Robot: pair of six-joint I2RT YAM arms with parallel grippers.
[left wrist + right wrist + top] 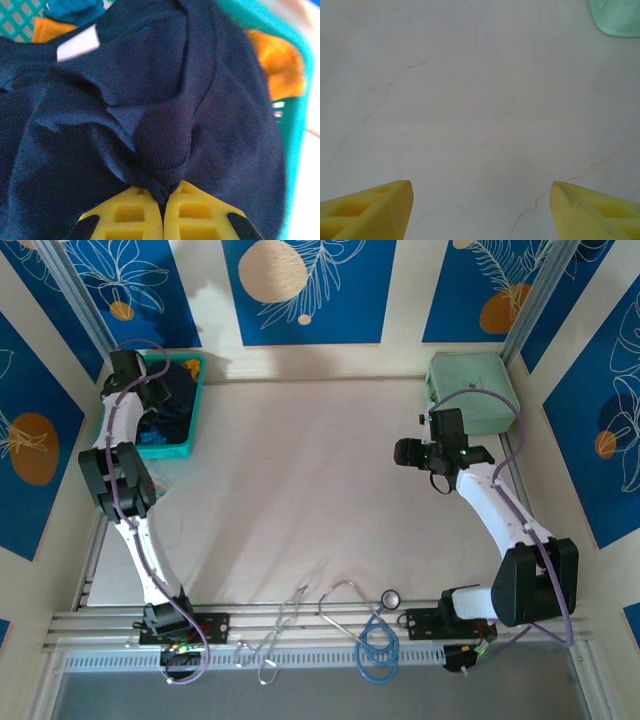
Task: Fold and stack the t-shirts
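Observation:
I should raise my left gripper, swing it back over the open tabletop between the arms, past the basket's rim, then lower it and let go of the fold.
A crumpled dark navy t-shirt (150,100) with a white neck label lies in the teal basket (196,405). My left gripper (164,192) is shut on a pinched fold of its ribbed collar, the yellow fingers (125,215) pressed together with cloth between them. Under the navy shirt peek a mustard-orange shirt (277,65) and a bright blue shirt (70,7). In the top view the left gripper (150,390) reaches into the basket at the back left. My right gripper (480,200) hangs open over bare table, seen from above (408,452) near the right side.
A mint-green hard case (470,390) sits at the back right; its corner (617,17) shows in the right wrist view. The pale table (300,480) stretches between the arms. A stethoscope lies along the front rail.

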